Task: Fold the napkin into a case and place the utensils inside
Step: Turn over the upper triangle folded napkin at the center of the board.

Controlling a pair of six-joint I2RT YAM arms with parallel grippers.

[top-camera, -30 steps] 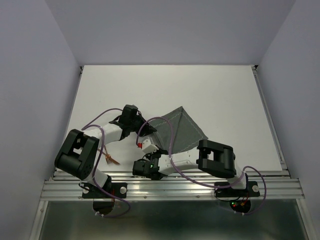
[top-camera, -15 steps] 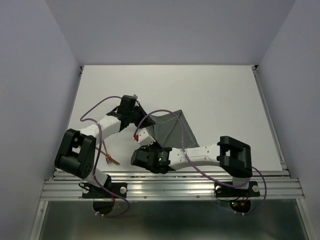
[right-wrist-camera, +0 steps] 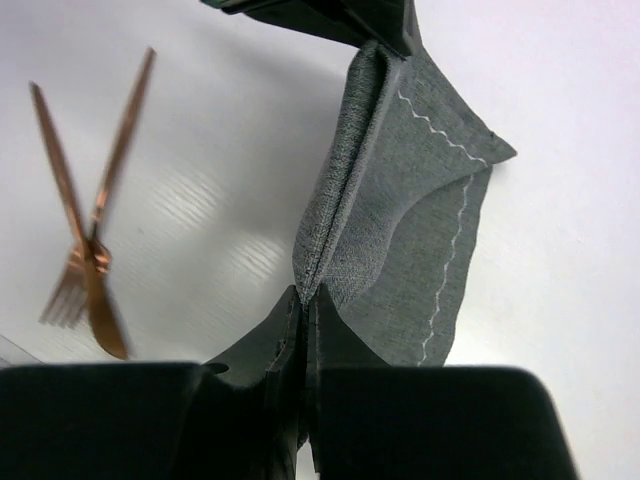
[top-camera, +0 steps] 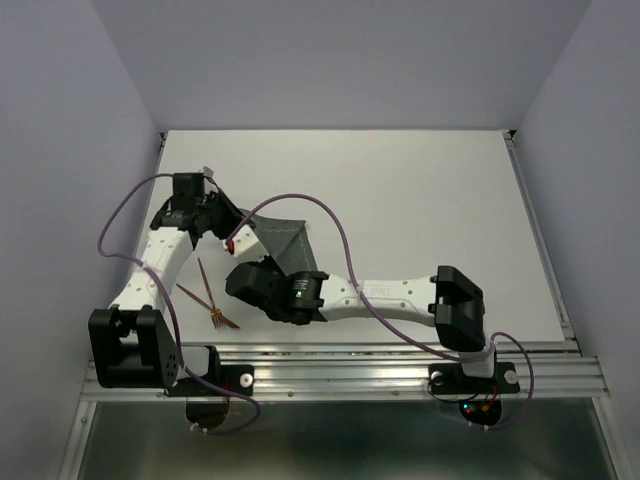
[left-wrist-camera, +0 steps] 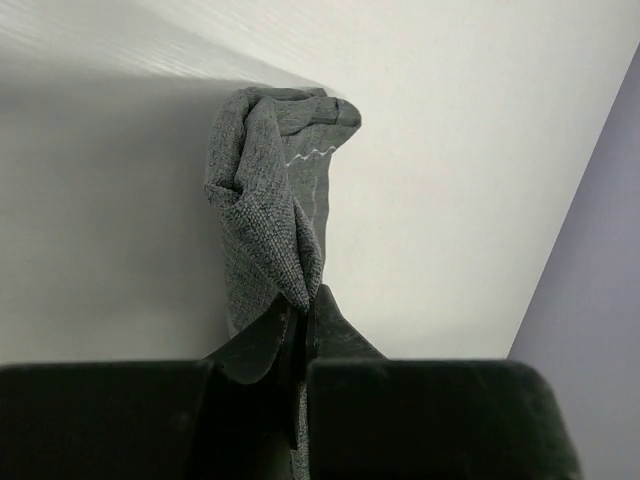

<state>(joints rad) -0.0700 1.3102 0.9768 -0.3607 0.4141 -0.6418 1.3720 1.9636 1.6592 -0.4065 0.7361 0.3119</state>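
Next, my right gripper will help swing the napkin's free hemmed edge [top-camera: 311, 252] [right-wrist-camera: 452, 270] to the left in the top view, then carry the held end rightward away from that edge, lower it and release it.
The grey-green cloth [top-camera: 285, 245] is doubled over and stretched between both grippers at the table's left. My left gripper [top-camera: 232, 222] is shut on one folded end [left-wrist-camera: 265, 215], and its tip shows in the right wrist view [right-wrist-camera: 385, 30]. My right gripper [top-camera: 243, 257] is shut on the other end [right-wrist-camera: 385, 230], where a white stitched hem shows. Two copper-brown utensils, a fork [top-camera: 209, 296] and a second piece crossing it, lie left of the cloth and also show in the right wrist view [right-wrist-camera: 85, 235].
The white table [top-camera: 420, 210] stretches to the right and back. A metal rail [top-camera: 340, 375] runs along the near edge. Purple cables [top-camera: 330, 235] loop over both arms. Lilac walls [top-camera: 60, 120] close the sides.
Both grippers have carried the cloth leftward. The cloth has gone from a spread triangle to a smaller, lifted one, bunched where the grippers hold it. The left arm has swung out to the left.
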